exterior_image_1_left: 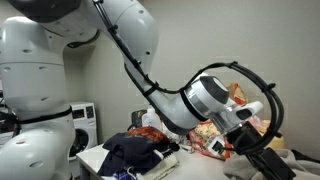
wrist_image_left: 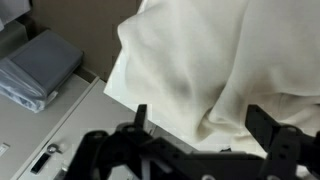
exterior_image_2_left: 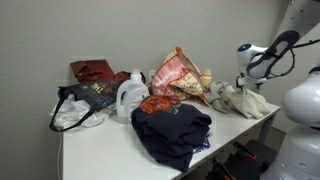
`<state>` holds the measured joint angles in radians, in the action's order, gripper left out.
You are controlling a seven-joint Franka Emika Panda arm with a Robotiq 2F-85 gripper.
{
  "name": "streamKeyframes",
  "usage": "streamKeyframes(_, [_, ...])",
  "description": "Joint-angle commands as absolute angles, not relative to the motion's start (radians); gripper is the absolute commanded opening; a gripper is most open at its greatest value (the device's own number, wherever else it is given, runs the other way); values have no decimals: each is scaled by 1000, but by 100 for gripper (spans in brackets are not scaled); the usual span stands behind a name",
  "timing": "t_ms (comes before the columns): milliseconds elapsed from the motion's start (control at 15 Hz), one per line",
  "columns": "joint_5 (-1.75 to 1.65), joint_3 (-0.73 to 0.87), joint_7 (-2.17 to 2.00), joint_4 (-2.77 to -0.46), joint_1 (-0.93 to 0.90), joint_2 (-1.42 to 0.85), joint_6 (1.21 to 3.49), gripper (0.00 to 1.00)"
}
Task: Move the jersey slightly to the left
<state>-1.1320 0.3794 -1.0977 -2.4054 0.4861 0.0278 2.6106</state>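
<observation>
The robot's gripper should next move down onto the raised fold of the jersey and close there, since that fold of cream fabric is still below its wide-open fingers.
The jersey (exterior_image_2_left: 240, 100) is a cream, floppy heap at the end of the white table, next to the floral bag (exterior_image_2_left: 178, 72). In the wrist view the jersey (wrist_image_left: 180, 60) fills most of the picture and hangs over the table's edge. My gripper (wrist_image_left: 200, 118) is open, its two black fingers wide apart with a fold of the cream fabric below them. I cannot tell whether the fingers touch the fabric. In the second exterior view my gripper (exterior_image_2_left: 242, 82) (exterior_image_1_left: 265, 155) sits just above the jersey.
A dark navy clothing heap (exterior_image_2_left: 170, 130) lies at the table's front middle, also seen in an exterior view (exterior_image_1_left: 135, 155). A white detergent jug (exterior_image_2_left: 130, 95), a black tote (exterior_image_2_left: 80, 100) and a dark red bag (exterior_image_2_left: 92, 70) stand further along. A grey object (wrist_image_left: 35, 65) lies below the table.
</observation>
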Motion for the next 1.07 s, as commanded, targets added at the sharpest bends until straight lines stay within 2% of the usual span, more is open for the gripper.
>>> streamKeyframes(0, [-1063, 396, -1101, -2369, 460, -71, 2693, 100])
streamKeyframes(267, [-1067, 410, -1133, -2341, 445, -155, 2684, 100])
streamKeyframes(333, [-1076, 418, -1145, -2335, 442, -173, 2675, 75])
streamKeyframes(400, [-1075, 425, -1142, -2331, 442, -187, 2676, 74])
streamKeyframes(1000, [-1065, 447, -1148, -2313, 409, -230, 2660, 5])
